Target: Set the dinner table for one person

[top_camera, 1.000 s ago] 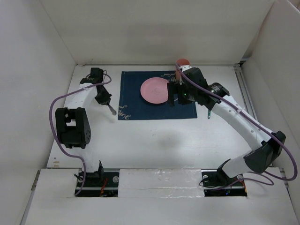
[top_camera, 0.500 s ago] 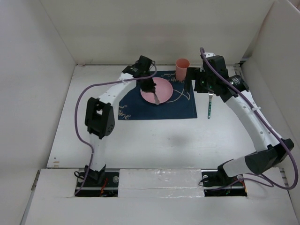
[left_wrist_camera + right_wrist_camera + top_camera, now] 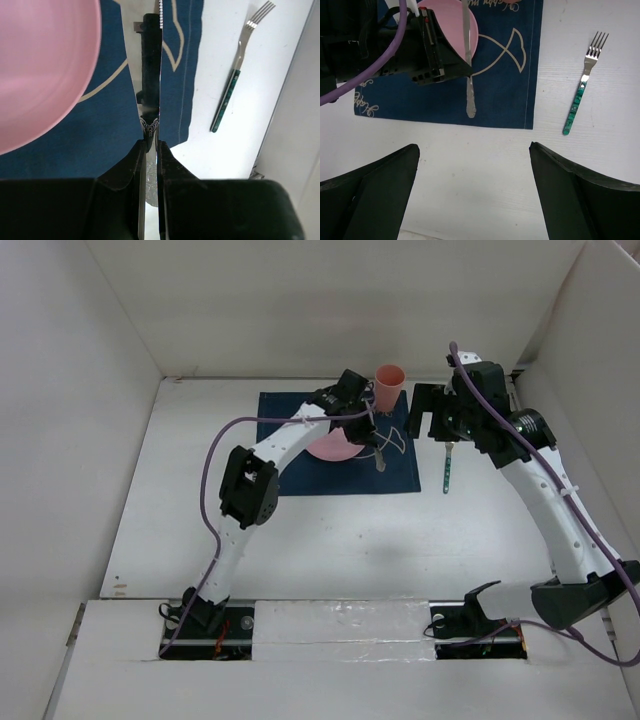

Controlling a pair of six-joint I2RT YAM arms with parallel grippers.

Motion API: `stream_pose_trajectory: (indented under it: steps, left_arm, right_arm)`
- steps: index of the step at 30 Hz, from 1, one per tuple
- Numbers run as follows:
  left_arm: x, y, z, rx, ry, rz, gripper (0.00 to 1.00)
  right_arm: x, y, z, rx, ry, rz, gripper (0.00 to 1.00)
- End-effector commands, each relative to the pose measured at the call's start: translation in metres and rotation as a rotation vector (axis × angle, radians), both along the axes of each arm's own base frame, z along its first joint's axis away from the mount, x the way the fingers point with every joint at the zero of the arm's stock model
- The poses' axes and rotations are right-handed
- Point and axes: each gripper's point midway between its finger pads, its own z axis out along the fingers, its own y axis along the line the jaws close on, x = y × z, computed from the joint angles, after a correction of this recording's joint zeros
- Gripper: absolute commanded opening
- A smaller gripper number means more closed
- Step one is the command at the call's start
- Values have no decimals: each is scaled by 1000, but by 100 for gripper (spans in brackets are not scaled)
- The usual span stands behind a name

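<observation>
My left gripper sinks next, shifting to the right in the top view, onto the part of the mat beside the plate. It releases the knife there, since that part lies empty.
The white dinner table carries a navy placemat with a pink plate on it and a pink cup at its far right corner. My left gripper is shut on a silver knife, holding it over the mat just right of the plate. In the left wrist view the knife runs out from between the fingers beside the plate. A green-handled fork lies on the table right of the mat. My right gripper is open and empty above the fork.
Upright white panels stand along the far, left and right sides. In the right wrist view the knife and the left gripper show over the mat, and the fork right of it. The left arm crosses the plate.
My left arm has swung right, from left of the mat across the plate, carrying the knife. My right gripper has moved off the plate to the right, above the fork.
</observation>
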Motion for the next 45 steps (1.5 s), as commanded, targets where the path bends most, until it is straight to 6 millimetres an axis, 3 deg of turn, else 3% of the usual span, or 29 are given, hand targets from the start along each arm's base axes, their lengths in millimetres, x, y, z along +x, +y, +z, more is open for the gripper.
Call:
stream_pose_trajectory:
  steps: [1,4,25,40,45]
  left_arm:
    - [7,-28,41,-141,-81,-50,0]
    - [2,-44,36,-165,-93,-91,0]
    - [5,-54,-44,-122,-53,-185,0]
    - [9,-67,-32,-197,-45,-172,0]
    - [8,-67,-42,-193,-18,-158,0]
  right_arm:
    - [-5,-2,3,6,-5,2,97]
    - [-5,-2,3,6,-5,2,97]
    - [-5,-2,4,2,4,2,97]
    - [-4,-4,-7,-22,26,-1,97]
    - [-4,-4,-7,-22,26,-1,97]
